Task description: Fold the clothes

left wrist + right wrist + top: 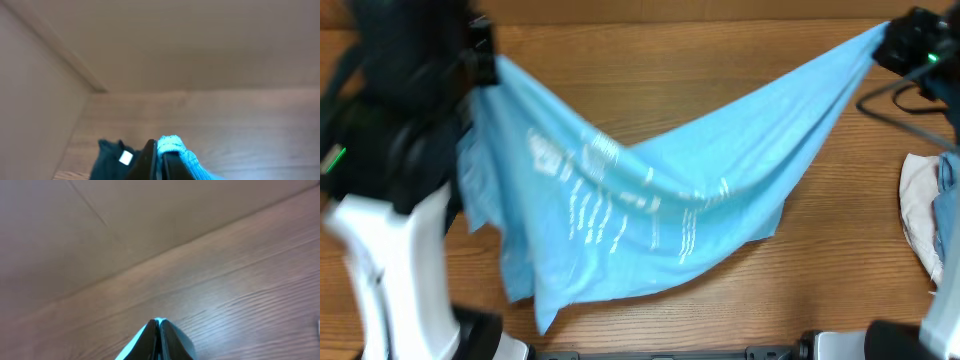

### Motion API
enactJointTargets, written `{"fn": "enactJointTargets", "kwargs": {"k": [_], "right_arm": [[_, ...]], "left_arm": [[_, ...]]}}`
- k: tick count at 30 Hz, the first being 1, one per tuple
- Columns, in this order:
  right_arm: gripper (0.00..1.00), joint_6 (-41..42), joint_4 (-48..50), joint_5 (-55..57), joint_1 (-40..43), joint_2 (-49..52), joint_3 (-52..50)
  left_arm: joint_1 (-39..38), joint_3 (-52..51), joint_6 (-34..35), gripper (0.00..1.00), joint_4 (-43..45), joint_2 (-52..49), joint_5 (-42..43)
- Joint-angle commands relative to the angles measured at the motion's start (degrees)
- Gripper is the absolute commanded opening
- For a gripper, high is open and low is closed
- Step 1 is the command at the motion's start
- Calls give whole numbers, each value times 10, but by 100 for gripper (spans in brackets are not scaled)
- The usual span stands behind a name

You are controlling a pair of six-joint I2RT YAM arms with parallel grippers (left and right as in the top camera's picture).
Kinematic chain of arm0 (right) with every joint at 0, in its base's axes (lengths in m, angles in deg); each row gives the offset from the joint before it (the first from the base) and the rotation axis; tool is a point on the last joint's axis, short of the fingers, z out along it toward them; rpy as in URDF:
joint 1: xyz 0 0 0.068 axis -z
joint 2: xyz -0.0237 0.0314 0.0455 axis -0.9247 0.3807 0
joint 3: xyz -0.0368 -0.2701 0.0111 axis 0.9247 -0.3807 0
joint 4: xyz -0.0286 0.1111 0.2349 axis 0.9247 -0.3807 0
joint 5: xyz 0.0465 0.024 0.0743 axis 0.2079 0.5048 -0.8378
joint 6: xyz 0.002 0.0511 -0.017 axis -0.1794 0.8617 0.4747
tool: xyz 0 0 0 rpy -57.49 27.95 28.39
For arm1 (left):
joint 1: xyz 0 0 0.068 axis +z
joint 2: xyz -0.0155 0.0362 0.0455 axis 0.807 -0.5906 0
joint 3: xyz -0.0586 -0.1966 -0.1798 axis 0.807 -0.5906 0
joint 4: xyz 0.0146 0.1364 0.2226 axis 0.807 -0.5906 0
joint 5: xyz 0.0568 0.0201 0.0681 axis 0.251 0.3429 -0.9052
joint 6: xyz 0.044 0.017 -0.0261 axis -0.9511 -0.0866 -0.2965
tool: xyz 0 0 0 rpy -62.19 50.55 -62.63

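The bare wood by the table's far edge lies outward and below, so my left gripper will next move outward, lower the shirt's corner onto that wood and let go of it.
A light blue T-shirt (640, 215) with white print hangs stretched between my two grippers above the wooden table, sagging in the middle, its lower edge near the table's front. My left gripper (485, 62) is shut on one corner at the upper left; the left wrist view shows blue cloth (172, 146) bunched over the shut fingers (158, 150). My right gripper (892, 38) is shut on the other corner at the upper right; in the right wrist view a thin blue edge (131, 349) shows beside the shut fingers (158, 325).
A pile of white and blue clothes (930, 215) lies at the right edge of the table. A black cable (905, 110) runs by the right arm. A dark garment with a white tag (112, 157) lies on the table in the left wrist view.
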Motion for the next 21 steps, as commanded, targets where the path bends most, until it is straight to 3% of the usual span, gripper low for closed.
{"fn": "enactJointTargets", "kwargs": {"k": [1, 6, 7, 8, 9, 10, 13, 16, 18, 21], "right_arm": [[4, -3, 52, -29, 3, 73, 3], [10, -30, 110, -39, 18, 126, 3], [19, -30, 116, -49, 21, 126, 3], [51, -30, 115, -55, 22, 126, 3], [81, -30, 104, -59, 22, 126, 3], [85, -30, 88, -66, 22, 126, 3], [85, -30, -11, -88, 22, 126, 2], [72, -33, -118, -132, -8, 127, -35], [69, -57, -137, -131, -54, 127, -99], [69, -61, -96, -129, -106, 127, -198]], "left_arm": [[15, 0, -27, 5, 59, -95, -13], [70, 0, -34, 8, 124, -142, -44], [78, 0, -34, 10, 121, -139, -30], [84, 0, -34, 31, 112, -137, -15], [87, 0, -33, 68, 95, -135, -1], [87, 0, -33, 91, 81, -134, 1], [87, 0, -29, 93, 57, -123, 2], [85, 0, -27, 94, 39, -79, 17], [85, 0, -27, 82, -31, -42, 112], [85, -3, -20, 78, -145, -47, 208]]}}
